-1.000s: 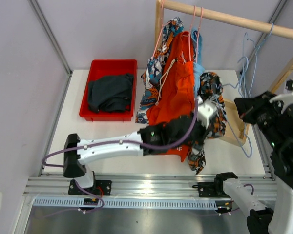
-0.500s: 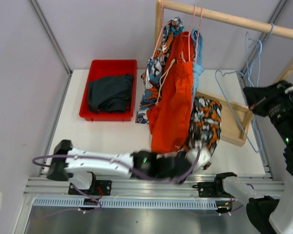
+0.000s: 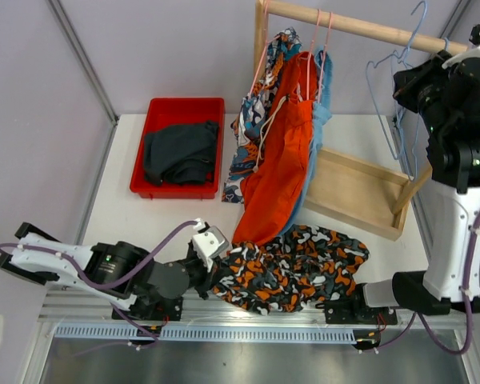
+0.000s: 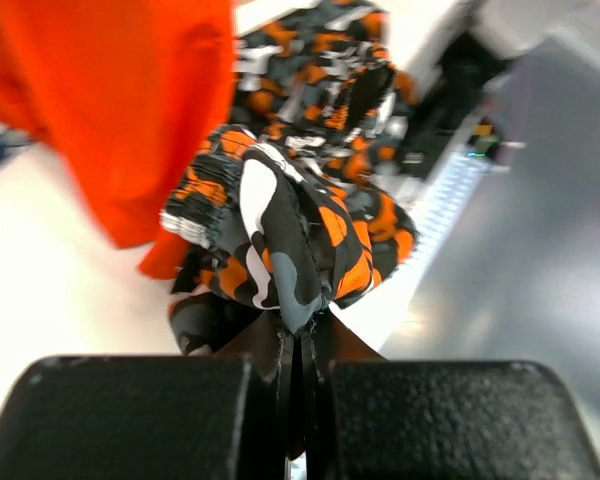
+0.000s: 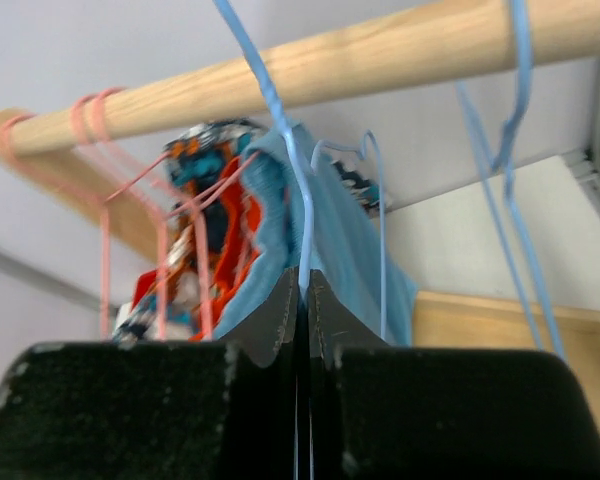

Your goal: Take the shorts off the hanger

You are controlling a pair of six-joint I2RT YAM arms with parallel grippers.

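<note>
My right gripper should next lower the bare light blue wire hanger, set its hook onto the wooden bar and then let go of the hanger, because that hook is still above the bar.
The orange-black-white blotched shorts [image 3: 292, 268] lie spread on the table's front edge, off any hanger. My left gripper [image 3: 212, 268] is shut on their left end, which shows bunched in the left wrist view [image 4: 290, 240]. My right gripper [image 3: 400, 80] is raised by the wooden rail [image 3: 360, 28] and shut on a light blue wire hanger [image 5: 285, 150], which is bare. The bright orange shorts [image 3: 284, 160], the light blue shorts [image 3: 324, 104] and the wave print shorts [image 3: 252, 120] hang from the rail on pink hangers. The black shorts [image 3: 180, 152] lie in the red tray [image 3: 184, 108].
A wooden rack base [image 3: 360, 192] sits on the table right of the hanging shorts. One other blue hanger [image 3: 408, 136] dangles near the right arm. The metal rail [image 3: 248, 308] runs along the table's near edge.
The blotched shorts came off the blue hanger and now lie on the table front. My left gripper pulled them down and to the left. My right gripper lifted the bare hanger up to the rail.
</note>
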